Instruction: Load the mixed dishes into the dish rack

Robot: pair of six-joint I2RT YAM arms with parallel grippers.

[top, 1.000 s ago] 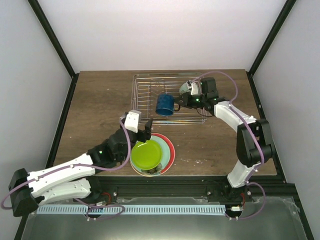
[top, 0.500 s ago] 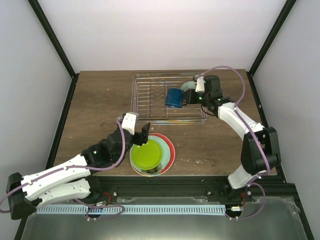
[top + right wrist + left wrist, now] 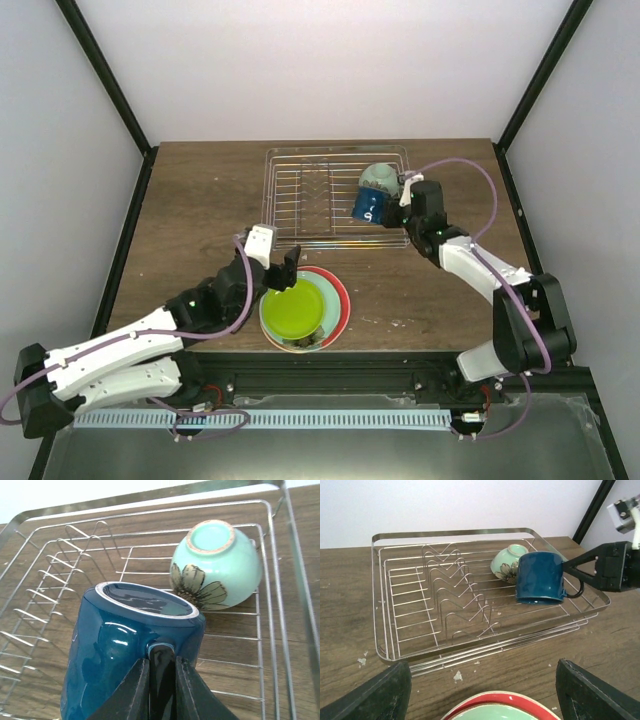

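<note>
The robot needs to turn its right gripper next and bring the mug down closer to the rack's end bar, where bare wires show between the mint-green bowl (image 3: 379, 178) and the rack's near rim.
The dish rack (image 3: 268, 190) stands at the back middle of the table. My right gripper (image 3: 393, 210) is shut on the handle of the dark-blue mug (image 3: 368, 205). It holds the mug bottom-up at the rack's right end, beside the mint-green bowl (image 3: 379, 178), which lies tipped in the rack. The right wrist view shows the mug (image 3: 125, 645), the bowl (image 3: 220, 567) and my right gripper (image 3: 161, 680). My left gripper (image 3: 272, 272) is open and empty over the far edge of the plate stack. There the lime-green plate (image 3: 293, 312) lies on a mint-green plate. The peach-tan plate does not show clearly.
The left wrist view shows the rack (image 3: 450, 532) with empty upright dividers on its left and middle, the mug (image 3: 539, 577), the bowl (image 3: 504, 562) and the red plate's rim (image 3: 490, 698). Pale worn marks show on the wood between rack and plates. Black frame posts stand at the back corners.
My right gripper has carried the mug from the rack's middle to its right end beside the bowl and turned it bottom-up. My left gripper has shifted slightly over the plates.
</note>
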